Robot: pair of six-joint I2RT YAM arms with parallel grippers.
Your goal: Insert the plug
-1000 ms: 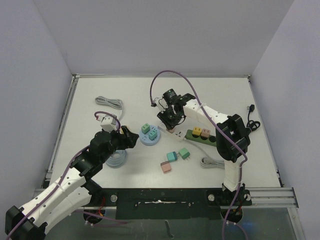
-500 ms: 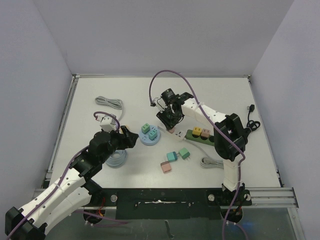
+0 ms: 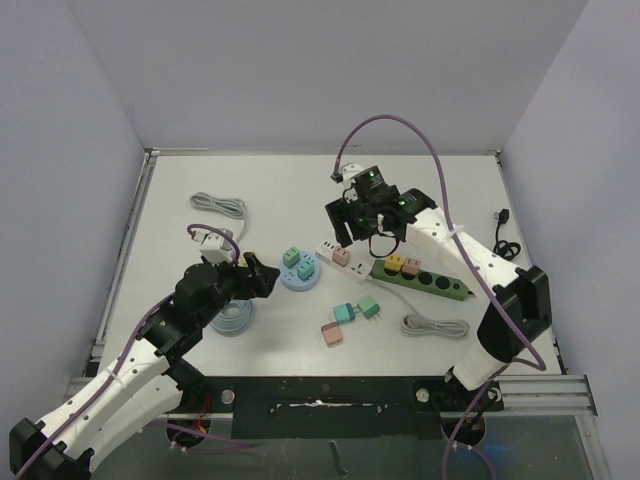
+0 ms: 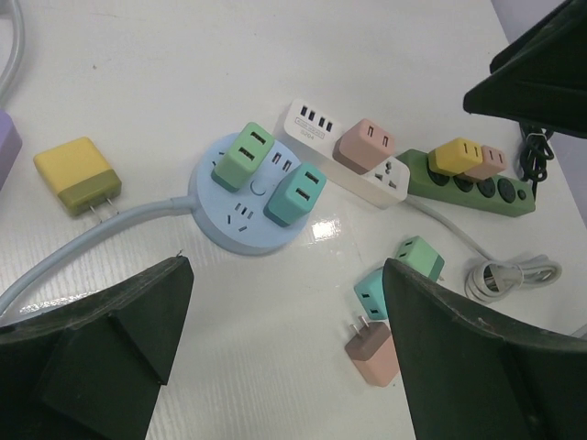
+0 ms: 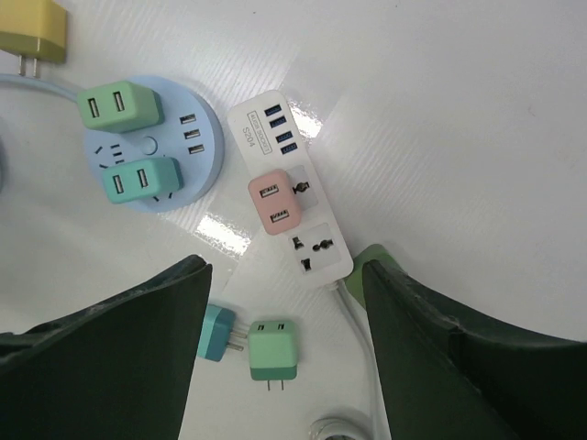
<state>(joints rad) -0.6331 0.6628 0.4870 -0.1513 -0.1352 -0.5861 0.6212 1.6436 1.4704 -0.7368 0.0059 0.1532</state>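
The power strip's universal socket is still free, so next I will move my right gripper back and down past the white power strip (image 3: 328, 247) to straddle the loose green plug (image 3: 368, 306).
A pink plug (image 3: 341, 256) (image 5: 280, 203) sits seated in the white power strip (image 3: 328, 247) (image 5: 316, 247), next to its free universal socket. My right gripper (image 3: 362, 222) (image 5: 284, 261) hangs above and behind the strip, open, with nothing between its fingers. My left gripper (image 3: 258, 276) (image 4: 286, 266) stands open over the table beside the round blue socket hub (image 3: 299, 272) (image 4: 248, 197), which carries a green plug (image 4: 242, 156) and a teal plug (image 4: 296, 193). Loose on the table lie a teal plug (image 3: 344, 313), a green plug (image 3: 368, 306) and a pink plug (image 3: 332, 335).
A green power strip (image 3: 430, 281) with a yellow plug (image 3: 394, 264) and a pink plug (image 3: 410, 266) lies right of the white one. A yellow plug (image 4: 78, 174) rests left of the hub. Coiled cables: white (image 3: 435, 326), grey (image 3: 220, 207), black (image 3: 505, 245).
My right gripper has opened, left the pink plug in the white strip, and risen back and to the right. My left gripper has stayed open.
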